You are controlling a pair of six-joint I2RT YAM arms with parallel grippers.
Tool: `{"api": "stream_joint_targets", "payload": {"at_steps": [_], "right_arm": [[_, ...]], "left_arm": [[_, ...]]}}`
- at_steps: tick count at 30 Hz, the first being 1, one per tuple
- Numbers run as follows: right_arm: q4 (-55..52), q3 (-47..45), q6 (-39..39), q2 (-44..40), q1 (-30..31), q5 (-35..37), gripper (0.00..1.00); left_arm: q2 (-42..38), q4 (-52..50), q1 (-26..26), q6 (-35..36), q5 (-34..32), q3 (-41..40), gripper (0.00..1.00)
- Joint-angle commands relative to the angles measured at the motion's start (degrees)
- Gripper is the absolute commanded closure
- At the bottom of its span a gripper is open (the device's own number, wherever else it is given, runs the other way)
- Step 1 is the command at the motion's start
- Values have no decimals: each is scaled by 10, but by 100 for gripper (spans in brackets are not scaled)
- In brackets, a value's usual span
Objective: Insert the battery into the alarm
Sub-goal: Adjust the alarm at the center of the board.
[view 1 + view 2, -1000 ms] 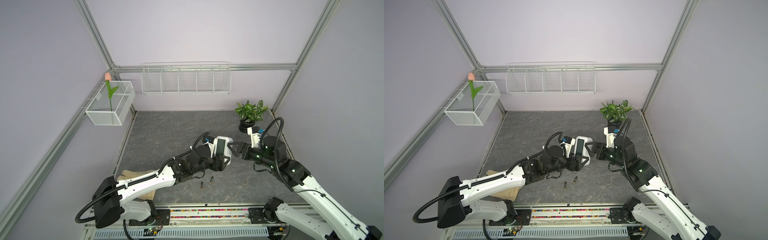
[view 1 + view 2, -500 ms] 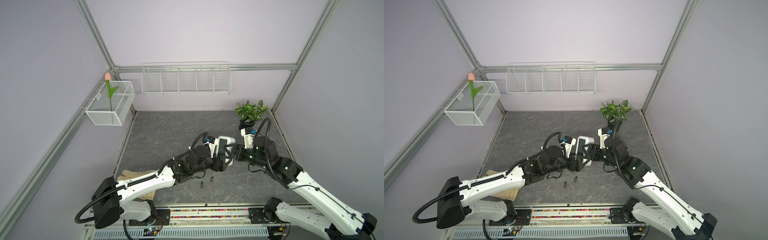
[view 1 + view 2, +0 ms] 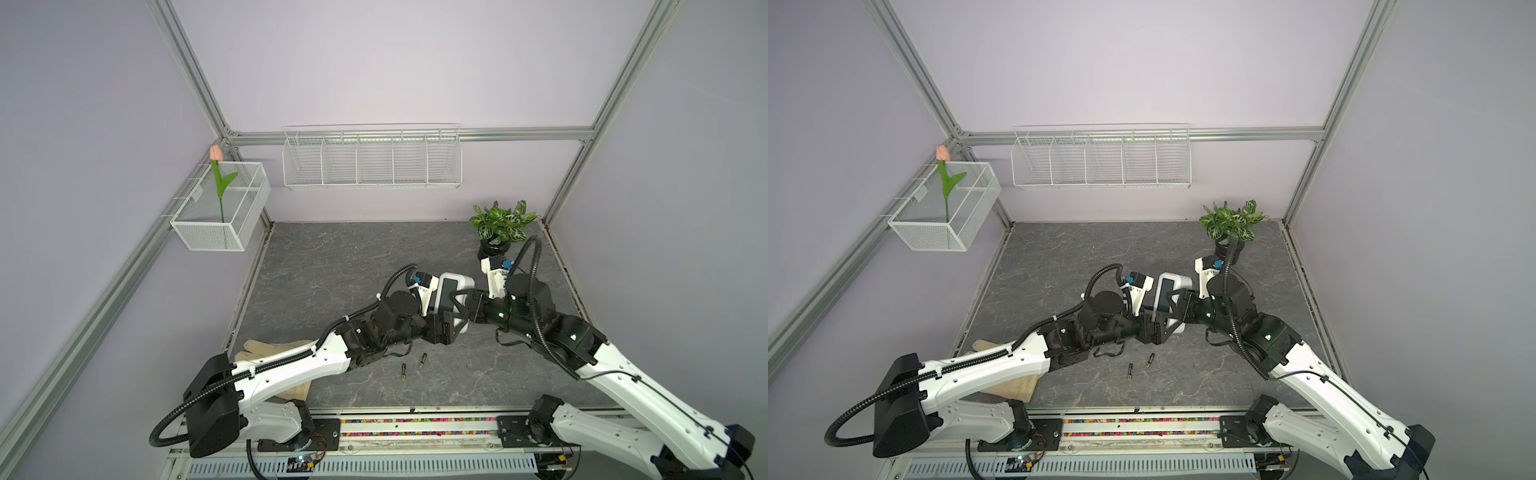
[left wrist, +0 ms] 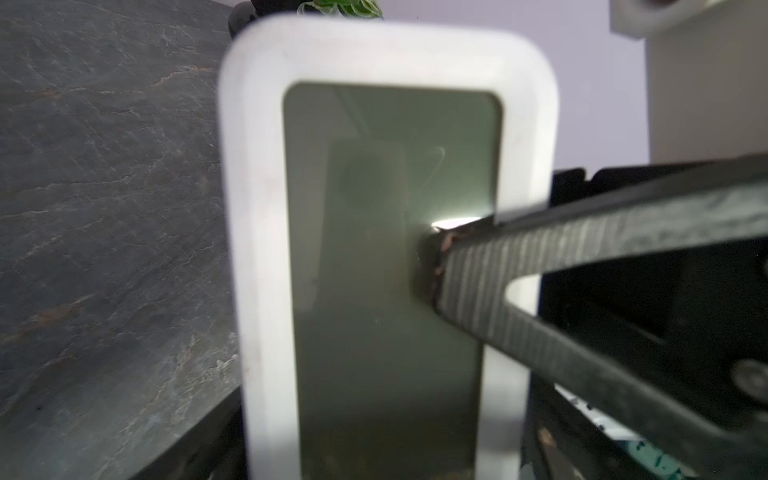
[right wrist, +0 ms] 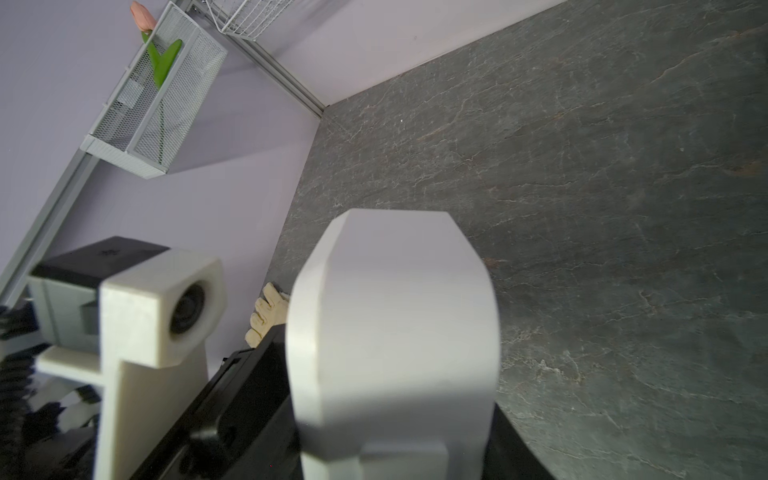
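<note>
My right gripper will next turn its fingers downward, lower the alarm (image 3: 456, 286) onto the clear, bare tabletop beside the batteries and release it.
The alarm (image 3: 456, 286) (image 3: 1177, 283) is a white rounded clock with a grey-green screen, standing on end above the table between both arms. In the left wrist view its screen (image 4: 353, 291) faces the camera, and a finger (image 4: 540, 257) of the right gripper presses on it. My right gripper (image 3: 460, 305) (image 3: 1174, 307) (image 5: 395, 457) is shut on the alarm (image 5: 395, 332) across front and back. My left gripper (image 3: 451, 326) (image 3: 1163, 328) (image 4: 382, 457) has its jaws on either side of the alarm's lower end; contact is unclear. One battery (image 3: 423, 360) (image 3: 1149, 360) lies on the table beside another battery (image 3: 403, 371) (image 3: 1130, 371).
A potted plant (image 3: 500, 222) stands at the back right, close behind the right arm. A beige glove (image 3: 274, 349) lies under the left arm at the front left. A wire shelf (image 3: 372, 158) and a mesh basket with a tulip (image 3: 220, 208) hang on the walls.
The right arm has moved left to the alarm and its jaws have closed on it. The left arm still has the alarm's lower end between its jaws.
</note>
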Motion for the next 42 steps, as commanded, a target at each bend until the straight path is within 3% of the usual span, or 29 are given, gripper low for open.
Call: {"api": "stream_joint_targets", "payload": {"at_steps": [1, 4, 7, 10, 17, 29, 42], "right_arm": [[-21, 18, 1, 6, 2, 26, 54], [-67, 32, -4, 21, 2, 58, 55], [-130, 49, -6, 52, 3, 95, 57], [-163, 50, -1, 91, 12, 124, 58], [-172, 45, 19, 190, 29, 130, 60], [-154, 50, 22, 313, 39, 113, 59], [-137, 50, 24, 358, 39, 105, 56]], "left_arm": [[-29, 27, 1, 1, -16, -15, 0], [-63, 0, 1, -9, -60, -38, 0], [-121, -69, 1, -34, -160, -75, 0], [-187, -108, 0, -35, -220, -124, 0], [-260, -257, 0, -106, -329, -152, 1], [-249, -322, 0, -193, -379, -155, 2], [-263, -330, 0, -203, -390, -161, 2]]}}
